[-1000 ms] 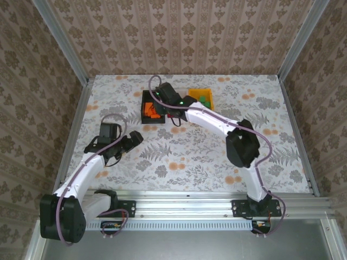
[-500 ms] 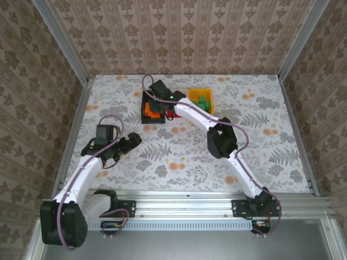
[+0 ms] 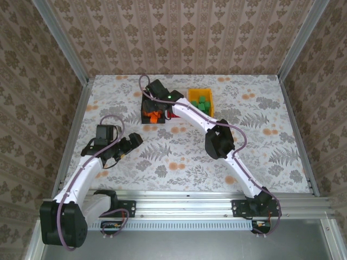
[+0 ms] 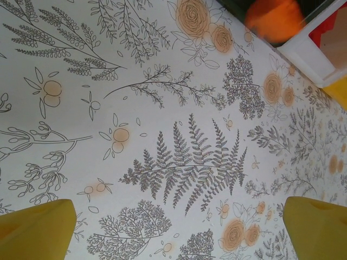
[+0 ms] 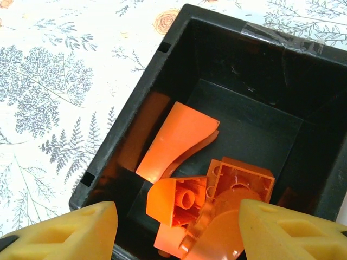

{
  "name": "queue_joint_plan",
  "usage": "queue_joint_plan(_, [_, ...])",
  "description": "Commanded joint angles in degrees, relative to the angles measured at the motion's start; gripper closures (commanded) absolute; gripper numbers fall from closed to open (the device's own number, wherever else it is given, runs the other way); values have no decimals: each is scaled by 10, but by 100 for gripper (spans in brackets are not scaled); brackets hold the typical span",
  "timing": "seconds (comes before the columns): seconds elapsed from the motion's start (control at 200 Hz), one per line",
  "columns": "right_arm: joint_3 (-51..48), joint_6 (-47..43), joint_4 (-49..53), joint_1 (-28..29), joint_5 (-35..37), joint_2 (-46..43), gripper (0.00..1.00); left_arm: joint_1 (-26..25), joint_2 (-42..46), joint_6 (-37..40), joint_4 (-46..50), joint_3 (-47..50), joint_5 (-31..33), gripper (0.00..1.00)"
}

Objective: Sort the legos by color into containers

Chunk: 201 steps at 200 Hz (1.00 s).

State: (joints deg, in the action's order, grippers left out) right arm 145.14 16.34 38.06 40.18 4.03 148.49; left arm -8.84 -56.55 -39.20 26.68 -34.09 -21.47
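Note:
I will move my left gripper back and down to the cloth by the near table edge point(image 3: 140, 177) for the orange lego, because its fingers are around only bare cloth.
The black container point(image 3: 144, 108) point(image 5: 135, 103) stands at the back of the table and holds several orange legos point(image 3: 154, 115) point(image 5: 181, 141). My right gripper point(image 3: 155, 102) point(image 5: 179, 233) hangs right over it. It is open, its yellow fingers point(image 5: 70, 233) stand apart on either side of the orange pile, and nothing is clamped between them. The yellow container point(image 3: 212, 103) to the right holds green legos point(image 3: 201, 101). A corner of the white container point(image 4: 306, 54) shows between them. My left gripper point(image 3: 132, 142) point(image 4: 179, 233) hovers open over bare cloth.
A floral cloth point(image 3: 179, 157) covers the table. Patterned walls with metal posts point(image 3: 73, 59) close the sides and back. My right arm point(image 3: 217, 141) stretches diagonally over the middle of the table toward the containers.
My right gripper has shifted a little left over the black container and its jaws have opened. The right arm's elbow has swung left. The left arm has barely moved.

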Motion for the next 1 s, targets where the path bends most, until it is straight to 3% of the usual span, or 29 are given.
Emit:
queue_joint_plan(0.0, [39, -12, 14, 3, 17, -22, 39, 6, 0, 1, -15, 2, -9, 0])
queue_joint_plan(0.19, [44, -13, 33, 3, 26, -23, 40, 4, -42, -27, -52, -2, -21, 0])
queue_joint_plan(0.275, [20, -26, 57, 12, 50, -47, 41, -17, -79, -22, -49, -20, -6, 7])
queue_joint_plan(0.405, [-128, -29, 20, 12, 76, -143, 41, -139, -130, 15, 124, -108, 148, 13])
queue_joint_plan(0.6, [-376, -1, -62, 4, 67, -321, 39, -223, -10, -91, 283, -99, 277, 13])
queue_joint_plan(0.69, [-479, 15, -95, 4, 55, -387, 38, -238, 29, -128, 346, -88, 283, 11])
queue_joint_plan(0.81, [-596, 37, -135, 3, 46, -461, 36, -311, 53, -202, 398, -51, 284, 11])
queue_joint_plan(0.88, [-648, 47, -159, 2, 38, -496, 36, -358, 59, -229, 372, -16, 285, 11])
queue_joint_plan(1.0, [-711, 48, -168, 0, 29, -533, 36, -373, 45, -212, 291, 12, 277, 14])
